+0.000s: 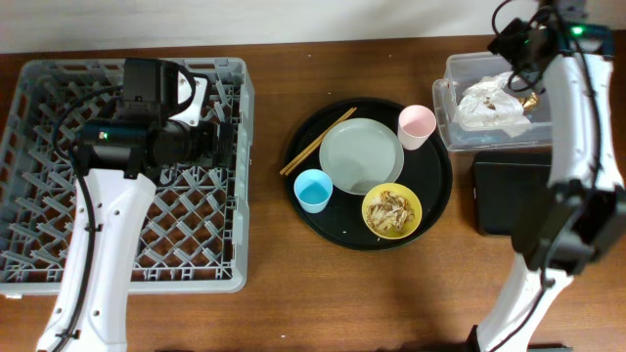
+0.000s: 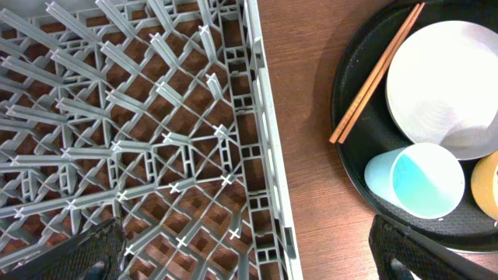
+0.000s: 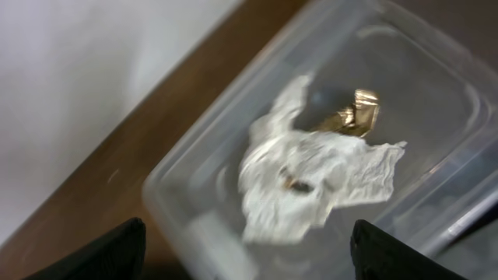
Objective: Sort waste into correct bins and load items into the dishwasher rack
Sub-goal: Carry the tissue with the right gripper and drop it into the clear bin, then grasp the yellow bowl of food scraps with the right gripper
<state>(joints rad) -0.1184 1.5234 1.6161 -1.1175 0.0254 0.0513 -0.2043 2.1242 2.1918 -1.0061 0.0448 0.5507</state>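
The yellow bowl still has food scraps in it, so the robot's right gripper needs to move back from the tub next and down onto the bowl's rim facing the light-blue cup.
The crumpled white tissue (image 1: 492,104) lies inside the clear tub (image 1: 452,73) at the back right, also in the right wrist view (image 3: 311,183). My right gripper (image 3: 247,253) is open and empty above the tub (image 3: 194,210). On the round black tray (image 1: 342,230) sit the pale green plate (image 1: 360,154), pink cup (image 1: 416,125), light-blue cup (image 1: 313,190), chopsticks (image 1: 317,142) and yellow bowl (image 1: 392,211) holding food scraps. My left gripper (image 2: 249,253) is open and empty over the right edge of the grey rack (image 1: 59,264), which is empty. The flat black tray (image 1: 509,196) lies below the tub.
The right arm (image 1: 572,147) reaches over the flat black tray and tub. In the left wrist view the rack wall (image 2: 268,171), chopsticks (image 2: 377,74), plate (image 2: 443,82) and light-blue cup (image 2: 416,179) show. Bare wood lies between rack and round tray.
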